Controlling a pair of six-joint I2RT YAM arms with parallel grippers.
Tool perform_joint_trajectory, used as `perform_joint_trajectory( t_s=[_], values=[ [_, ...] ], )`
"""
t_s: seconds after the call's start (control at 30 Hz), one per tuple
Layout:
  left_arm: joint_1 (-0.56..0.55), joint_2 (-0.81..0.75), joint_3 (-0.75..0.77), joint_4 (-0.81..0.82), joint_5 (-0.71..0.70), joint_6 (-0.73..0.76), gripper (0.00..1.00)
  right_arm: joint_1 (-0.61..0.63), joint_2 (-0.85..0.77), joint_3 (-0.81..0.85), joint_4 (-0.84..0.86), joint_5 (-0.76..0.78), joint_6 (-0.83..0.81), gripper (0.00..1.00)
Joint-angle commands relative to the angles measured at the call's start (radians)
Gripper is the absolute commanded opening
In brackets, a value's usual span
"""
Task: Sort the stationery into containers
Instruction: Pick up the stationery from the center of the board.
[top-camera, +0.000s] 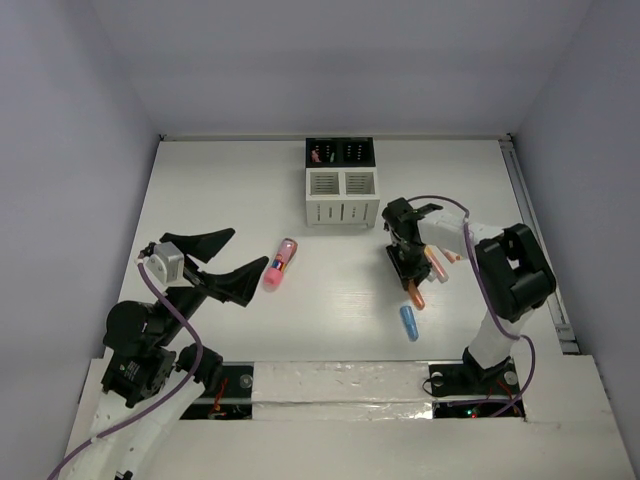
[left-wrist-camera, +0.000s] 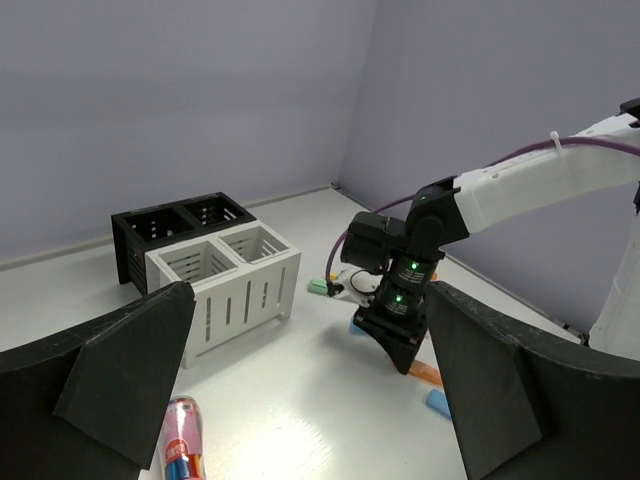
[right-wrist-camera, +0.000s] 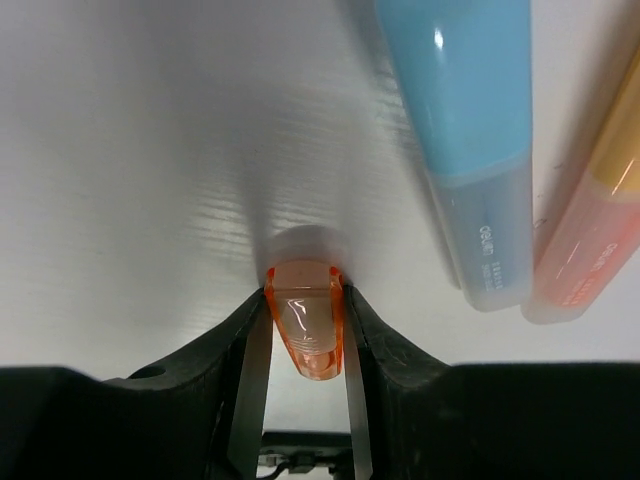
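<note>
The black section with something pink has room. My right gripper should move up and outward next, beyond the white sections, and let go of the orange marker over it.
My right gripper points down at the table right of the middle, shut on one end of an orange marker, which also shows in the top view. A blue marker lies just in front of it. Pink and orange sticks lie under the right wrist, and a mint one lies behind it. A thick pink marker lies left of centre. My left gripper is open and empty just left of it. The containers stand at the back: black compartments behind white ones.
One black compartment holds something pink. In the right wrist view a blue marker and an orange-pink one lie close beside the jaws. The table's right edge runs past the right arm.
</note>
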Motion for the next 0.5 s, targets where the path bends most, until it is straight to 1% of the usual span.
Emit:
perform_joint_trajectory(
  t_s=[0.0,0.03,0.1,0.13,0.2,0.23,0.37,0.43,0.47],
  values=[
    [-0.006,0.008,0.043,0.029,-0.009,0.013,0.99,-0.004,-0.038,0.034,0.072,0.013,-0.033,0.23],
    [-0.006,0.01,0.043,0.029,-0.01,0.013,0.99,-0.004,-0.041,0.04,0.078,0.027,-0.035,0.23],
    [-0.006,0.016,0.043,0.029,-0.01,0.013,0.99,-0.004,-0.065,0.048,0.103,0.074,-0.03,0.17],
    [-0.006,0.024,0.043,0.029,-0.009,0.013,0.99,-0.004,-0.079,0.051,0.113,0.083,-0.03,0.16],
    [-0.006,0.034,0.041,0.032,-0.006,0.011,0.99,-0.004,-0.128,0.065,0.147,0.079,-0.024,0.12],
    [-0.006,0.034,0.041,0.034,-0.006,0.011,0.99,-0.004,-0.147,0.076,0.155,0.073,-0.021,0.12],
    [-0.006,0.054,0.04,0.034,-0.003,0.01,0.99,0.02,-0.222,0.145,0.205,-0.002,-0.016,0.12],
    [-0.006,0.062,0.038,0.037,-0.004,0.008,0.99,0.063,-0.239,0.183,0.257,-0.062,-0.01,0.12],
    [0.005,0.074,0.038,0.037,-0.006,0.005,0.99,0.074,-0.243,0.227,0.299,-0.103,-0.007,0.12]
  ],
)
